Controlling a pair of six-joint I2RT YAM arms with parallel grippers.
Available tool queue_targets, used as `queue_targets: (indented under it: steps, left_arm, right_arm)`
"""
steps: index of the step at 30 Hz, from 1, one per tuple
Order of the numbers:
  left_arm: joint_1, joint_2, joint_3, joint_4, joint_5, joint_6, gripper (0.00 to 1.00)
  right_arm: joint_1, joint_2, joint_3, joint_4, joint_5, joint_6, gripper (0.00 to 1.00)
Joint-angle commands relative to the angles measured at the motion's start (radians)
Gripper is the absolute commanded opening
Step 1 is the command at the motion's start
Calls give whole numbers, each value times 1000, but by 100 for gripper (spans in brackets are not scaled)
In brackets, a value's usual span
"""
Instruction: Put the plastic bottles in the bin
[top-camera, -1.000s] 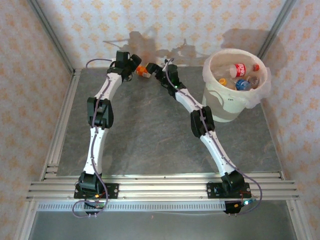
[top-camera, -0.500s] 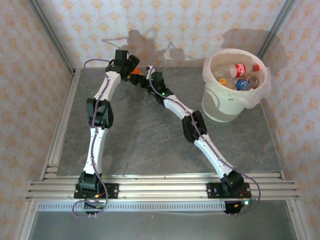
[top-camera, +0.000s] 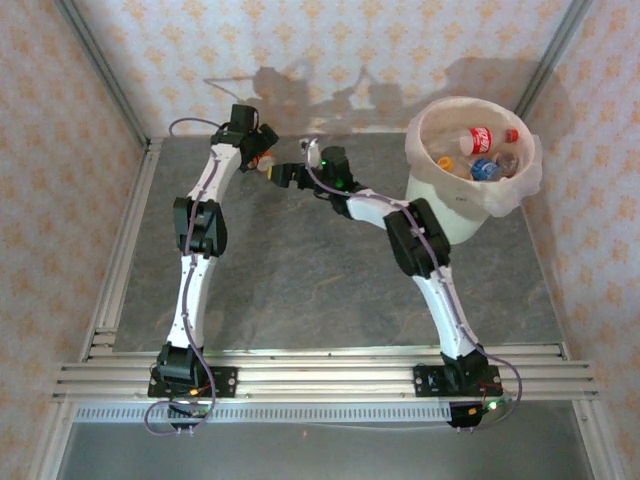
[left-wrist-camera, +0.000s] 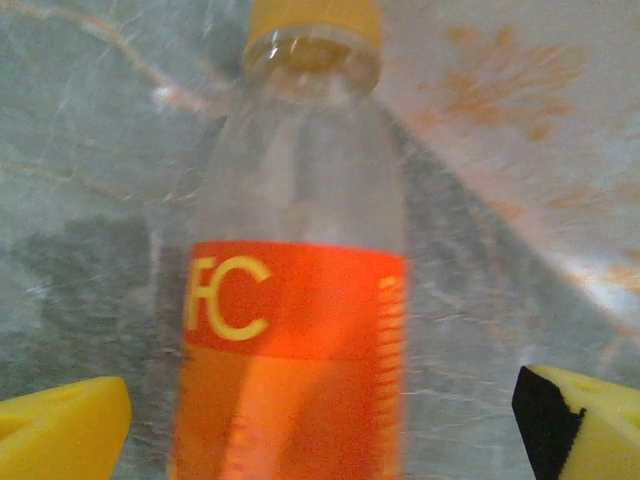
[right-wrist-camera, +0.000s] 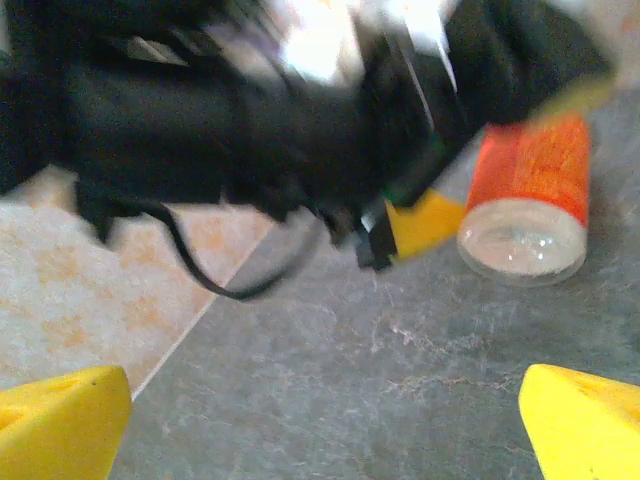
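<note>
The lying bottle is between the open yellow fingers with gaps on both sides, so I should lower my left gripper around its orange label and close there.
A clear plastic bottle (left-wrist-camera: 300, 300) with an orange label and yellow cap lies on the grey table at the far back. My left gripper (left-wrist-camera: 320, 430) is open astride it, one yellow fingertip on each side and clear of the label. In the top view the bottle (top-camera: 266, 160) peeks out beside the left gripper (top-camera: 256, 146). My right gripper (top-camera: 283, 174) is open just right of it, holding nothing. The right wrist view has the bottle's base (right-wrist-camera: 523, 236) ahead of the open right gripper (right-wrist-camera: 325, 425). The white bin (top-camera: 440, 205) at back right holds several bottles (top-camera: 478, 138).
The patterned back wall (top-camera: 330, 50) rises right behind the bottle. The black body and cable of the left gripper (right-wrist-camera: 250, 120) hang close in front of the right gripper. Bare grey table (top-camera: 300, 270) stretches between the arms. Metal rails (top-camera: 320, 375) line the near edge.
My right arm has swung left, away from the bin, and its open gripper now sits beside the bottle. The left gripper has settled over the bottle. Both jaws have stayed open.
</note>
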Motion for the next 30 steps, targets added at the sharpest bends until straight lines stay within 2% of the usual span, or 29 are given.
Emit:
queue_targets:
  steps: [1, 4, 8, 12, 16, 20, 22, 26, 28, 30]
  left_arm:
    - [-10, 19, 1, -114, -68, 65, 100]
    - [-13, 16, -41, -111, -56, 114, 97]
    - [-13, 32, -67, -60, -31, 158, 85]
    - [-13, 39, -46, -91, -30, 170, 71]
    - [-29, -53, -141, -56, 11, 204, 63]
    - [-73, -231, -301, -20, 22, 290, 57]
    - [-99, -357, -441, 30, 37, 307, 55]
    - [-161, -676, -814, 246, 117, 291, 52]
    - [-202, -840, -980, 354, 146, 287, 51]
    - [-245, -971, -1101, 424, 181, 301, 50]
  right_arm:
    - [-19, -211, -145, 90, 31, -109, 100]
    - [-22, -357, -298, 75, 78, -122, 100]
    - [-21, -568, -490, 24, 144, -129, 100]
    - [-15, -777, -644, -99, 238, -172, 99]
    - [-15, -952, -731, -270, 368, -159, 99]
    - [-15, -1085, -731, -462, 441, -104, 99]
    - [-16, -1141, -716, -534, 465, -73, 99]
    - [-27, -1216, -633, -740, 575, -30, 99]
    - [-49, -1228, -591, -812, 573, -1, 99]
    - [-68, -1229, -547, -857, 510, 23, 100]
